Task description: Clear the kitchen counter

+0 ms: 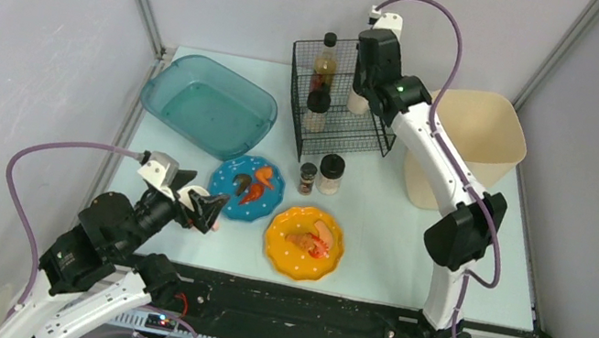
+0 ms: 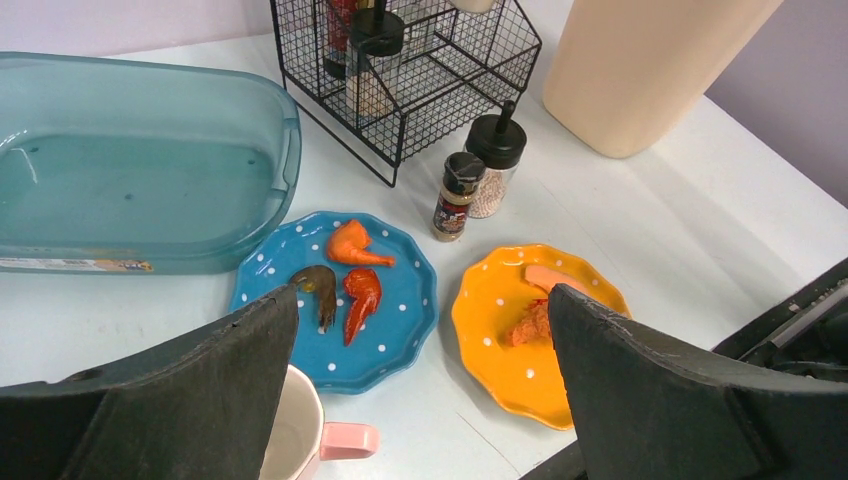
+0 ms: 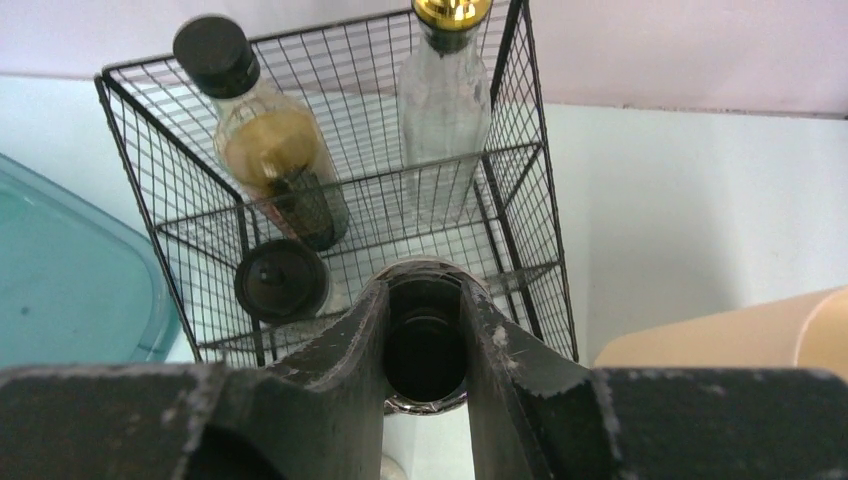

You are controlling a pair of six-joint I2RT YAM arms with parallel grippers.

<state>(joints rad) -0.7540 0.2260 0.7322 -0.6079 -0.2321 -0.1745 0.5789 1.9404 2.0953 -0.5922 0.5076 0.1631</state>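
I will lower my right gripper into the rack at the slot beside the black-lidded jar and let go of the black-capped white jar there, because that slot is empty.
The pale mint kitchen counter holds a blue dotted plate and an orange dotted plate, both with food scraps, and two small spice jars. My left gripper is open and empty, high over the counter's near left. A pink mug stands just under its left finger. My right gripper is at the black wire rack and is shut on a black-capped white jar. The jar hangs at the rack's right front side.
A teal tub stands at the back left and a beige bin at the back right. The rack holds a brown sauce bottle, a gold-capped clear bottle and a black-lidded jar.
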